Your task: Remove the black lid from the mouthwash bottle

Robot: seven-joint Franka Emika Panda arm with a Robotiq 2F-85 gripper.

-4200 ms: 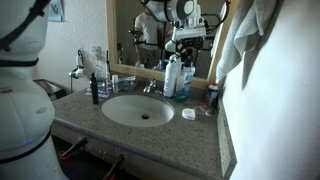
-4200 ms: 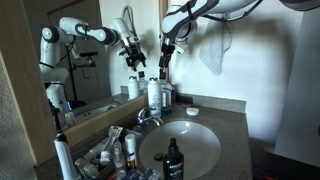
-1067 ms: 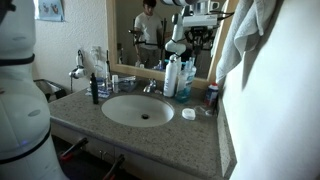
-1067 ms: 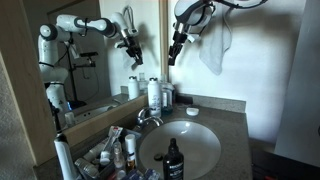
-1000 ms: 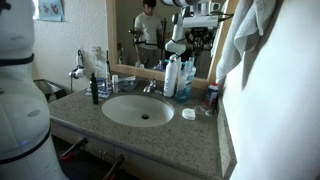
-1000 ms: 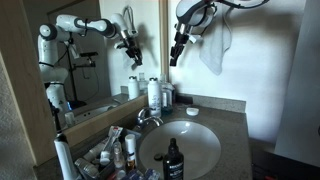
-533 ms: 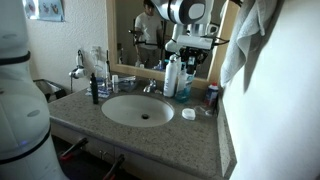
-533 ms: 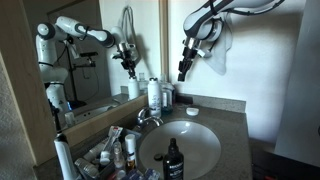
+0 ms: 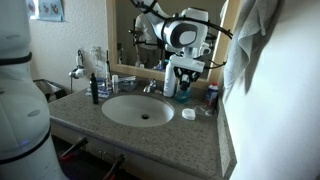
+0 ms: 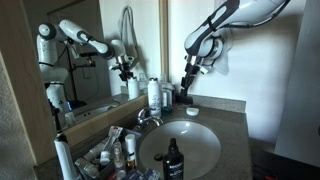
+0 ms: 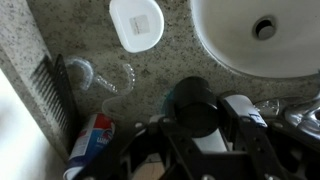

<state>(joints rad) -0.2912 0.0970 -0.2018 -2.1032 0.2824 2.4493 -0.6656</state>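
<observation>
I will next lower the black lid (image 11: 195, 100) in my gripper straight down, where the teal bottle is, and then open my fingers to let go.
In the wrist view the black lid (image 11: 195, 100) fills the space between my fingers, and my gripper (image 11: 196, 112) is shut on it. A sliver of blue shows at the lid's left edge. In both exterior views the gripper (image 9: 184, 78) (image 10: 186, 90) hangs low over the back of the counter. It stands right by the mouthwash bottle (image 10: 166, 97) and the white bottle (image 10: 153, 93). From the other side the mouthwash bottle (image 9: 184, 93) shows beside the white bottle. The lid itself is too small to make out in the exterior views.
A small white dish (image 9: 188, 114) (image 11: 138, 22) lies on the granite counter next to the sink (image 9: 138, 108) (image 11: 255, 30). A red and blue tube (image 9: 211, 96) (image 11: 92, 140) stands by the wall. A slim dark bottle (image 9: 96, 90) and the faucet (image 10: 148, 117) stand near the basin.
The gripper has come down from high in front of the mirror to just above the counter beside the bottles, staying shut on the lid.
</observation>
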